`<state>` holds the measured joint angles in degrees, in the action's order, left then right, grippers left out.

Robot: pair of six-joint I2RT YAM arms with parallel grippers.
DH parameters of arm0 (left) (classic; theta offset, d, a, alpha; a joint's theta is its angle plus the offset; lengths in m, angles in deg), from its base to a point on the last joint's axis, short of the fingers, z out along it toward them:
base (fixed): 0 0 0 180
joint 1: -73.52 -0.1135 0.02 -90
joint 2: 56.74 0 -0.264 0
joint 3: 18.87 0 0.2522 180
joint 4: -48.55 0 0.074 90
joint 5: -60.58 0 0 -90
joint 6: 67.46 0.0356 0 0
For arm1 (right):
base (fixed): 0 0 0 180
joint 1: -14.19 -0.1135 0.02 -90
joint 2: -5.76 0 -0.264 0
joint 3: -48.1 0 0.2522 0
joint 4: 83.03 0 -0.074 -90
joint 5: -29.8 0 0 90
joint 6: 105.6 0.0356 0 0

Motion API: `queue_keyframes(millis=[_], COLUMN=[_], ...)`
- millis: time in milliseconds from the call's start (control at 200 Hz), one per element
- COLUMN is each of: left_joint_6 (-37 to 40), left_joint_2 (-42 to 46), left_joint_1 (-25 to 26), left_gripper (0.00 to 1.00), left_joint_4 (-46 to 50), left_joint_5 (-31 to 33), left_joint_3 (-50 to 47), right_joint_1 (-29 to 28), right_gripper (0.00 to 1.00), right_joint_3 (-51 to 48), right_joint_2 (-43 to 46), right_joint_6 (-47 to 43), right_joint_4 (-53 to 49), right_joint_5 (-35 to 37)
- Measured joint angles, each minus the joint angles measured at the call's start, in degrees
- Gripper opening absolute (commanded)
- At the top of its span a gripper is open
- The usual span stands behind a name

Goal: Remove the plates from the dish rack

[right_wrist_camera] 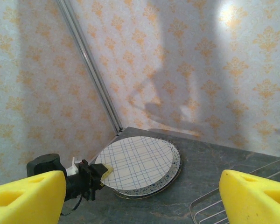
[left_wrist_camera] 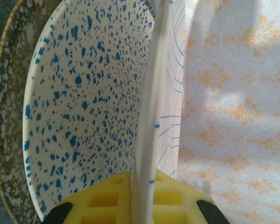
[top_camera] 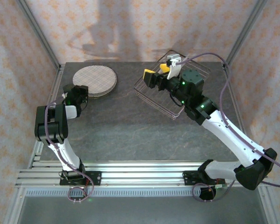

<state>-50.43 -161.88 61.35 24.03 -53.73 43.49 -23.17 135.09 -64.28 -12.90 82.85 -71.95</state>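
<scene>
The plaid plate's rim eases down toward the table onto the blue-speckled plate (left_wrist_camera: 84,116) next for my left gripper to release, as a gap remains between them.
Three plates are stacked at the table's back left. The plaid plate (top_camera: 95,78) (right_wrist_camera: 137,161) is on top, over a blue-speckled plate (left_wrist_camera: 84,116) (right_wrist_camera: 174,164) and a gold-speckled one (left_wrist_camera: 7,116). My left gripper (top_camera: 82,91) (left_wrist_camera: 142,189) (right_wrist_camera: 95,173) is shut on the plaid plate's near rim (left_wrist_camera: 149,116), which stands slightly off the plate below. The dish rack (top_camera: 154,99) (right_wrist_camera: 206,207) sits at the back right; much of it is hidden by my right arm. My right gripper (top_camera: 157,71) (right_wrist_camera: 142,191) hovers open over the rack's left side, holding nothing.
Patterned walls with metal corner posts (right_wrist_camera: 91,70) enclose the table on three sides, close behind the plate stack and the rack. Bare grey tabletop (top_camera: 130,126) lies between stack and rack and towards the near rail.
</scene>
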Motion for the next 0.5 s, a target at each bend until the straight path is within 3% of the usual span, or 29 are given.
queue_keyframes(millis=[495], left_joint_6=[3.0], left_joint_2=[-3.6], left_joint_1=[-1.4], left_gripper=[0.0], left_joint_4=[3.4], left_joint_5=[-2.0], left_joint_3=[4.8], right_joint_1=[0.0], right_gripper=[0.85], right_joint_3=[0.3], right_joint_2=[0.0], right_joint_6=[0.0], right_joint_4=[-0.1], right_joint_5=[0.0])
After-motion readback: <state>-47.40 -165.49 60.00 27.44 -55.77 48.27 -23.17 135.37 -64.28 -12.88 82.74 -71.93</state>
